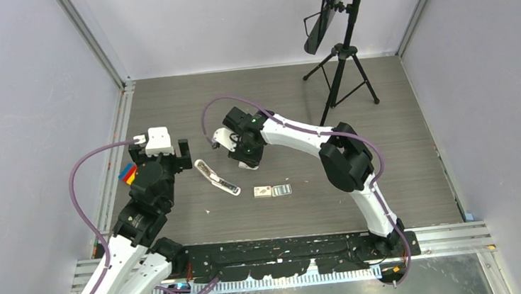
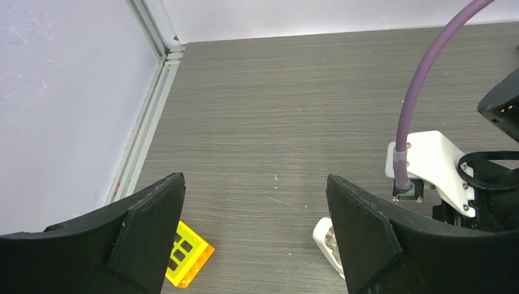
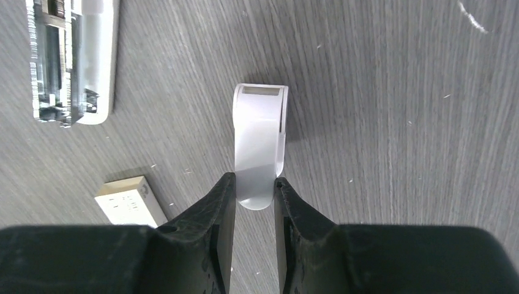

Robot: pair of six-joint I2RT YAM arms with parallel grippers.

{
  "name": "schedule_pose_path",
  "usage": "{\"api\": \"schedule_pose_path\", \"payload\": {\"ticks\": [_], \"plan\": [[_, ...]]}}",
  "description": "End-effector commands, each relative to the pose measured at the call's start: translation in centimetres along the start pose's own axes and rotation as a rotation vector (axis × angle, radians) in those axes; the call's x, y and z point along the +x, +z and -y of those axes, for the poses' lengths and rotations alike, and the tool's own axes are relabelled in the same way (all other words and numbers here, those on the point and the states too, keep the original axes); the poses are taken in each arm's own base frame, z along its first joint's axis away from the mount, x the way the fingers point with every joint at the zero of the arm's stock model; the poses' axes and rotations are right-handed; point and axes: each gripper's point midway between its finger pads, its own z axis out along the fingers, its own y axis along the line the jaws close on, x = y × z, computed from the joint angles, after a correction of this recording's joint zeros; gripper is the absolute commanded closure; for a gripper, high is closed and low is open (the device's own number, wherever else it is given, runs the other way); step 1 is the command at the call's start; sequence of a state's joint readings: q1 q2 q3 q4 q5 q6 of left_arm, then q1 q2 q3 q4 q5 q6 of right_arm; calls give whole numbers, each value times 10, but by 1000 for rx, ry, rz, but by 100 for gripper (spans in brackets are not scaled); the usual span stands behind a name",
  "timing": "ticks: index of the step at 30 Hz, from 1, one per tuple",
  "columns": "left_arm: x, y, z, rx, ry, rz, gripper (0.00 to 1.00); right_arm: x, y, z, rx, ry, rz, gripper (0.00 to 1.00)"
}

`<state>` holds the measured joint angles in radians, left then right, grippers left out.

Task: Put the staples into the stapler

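Note:
My right gripper will move the stubby stapler outward and to the right in the top view, to the bare tabletop (image 1: 298, 110) beside the tripod, and let go of it clear of the staples.
The stapler (image 1: 218, 178), long, slim and white with its silver channel showing, lies on the table between the arms; in the right wrist view the stapler (image 3: 73, 58) is at the top left, and its end (image 2: 327, 242) peeks out beside my left gripper's right finger. The staples' white box (image 1: 263, 191) and grey tray (image 1: 281, 189) lie right of it; the box (image 3: 128, 202) also shows beside my right fingers. My right gripper (image 3: 254, 179) pinches the near end of a shorter, stubby white stapler (image 3: 260, 138) resting on the table. My left gripper (image 2: 256, 184) is open over bare table.
A yellow-orange block (image 2: 186, 257) lies by my left finger, near the left wall rail (image 2: 144, 122); it shows as a coloured block (image 1: 128, 174) from above. A black tripod (image 1: 341, 62) stands at the back right. Walls close the table on three sides.

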<state>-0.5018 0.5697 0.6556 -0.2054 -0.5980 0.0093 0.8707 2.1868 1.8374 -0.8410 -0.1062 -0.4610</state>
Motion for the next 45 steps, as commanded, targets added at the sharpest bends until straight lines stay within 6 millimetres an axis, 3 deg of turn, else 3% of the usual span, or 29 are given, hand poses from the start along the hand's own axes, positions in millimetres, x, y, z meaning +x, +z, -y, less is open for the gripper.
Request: {"api": "schedule_pose_path", "payload": {"ticks": [1,8,17,24,38,45], "plan": [[-11,3,3,9,-26,47,13,6,5,0,9,30,15,80],[-11,4,4,15,-25,45,13,14,17,2,16,59,50,82],[-10,4,5,22,-23,45,13,9,18,2,23,87,83,86],[-11,3,7,29,-27,46,13,-18,-23,11,71,140,172,87],[-11,2,8,38,-34,50,13,-25,-59,30,177,277,177,90],[-12,2,9,50,-35,51,13,7,-73,60,267,392,121,90]]}}
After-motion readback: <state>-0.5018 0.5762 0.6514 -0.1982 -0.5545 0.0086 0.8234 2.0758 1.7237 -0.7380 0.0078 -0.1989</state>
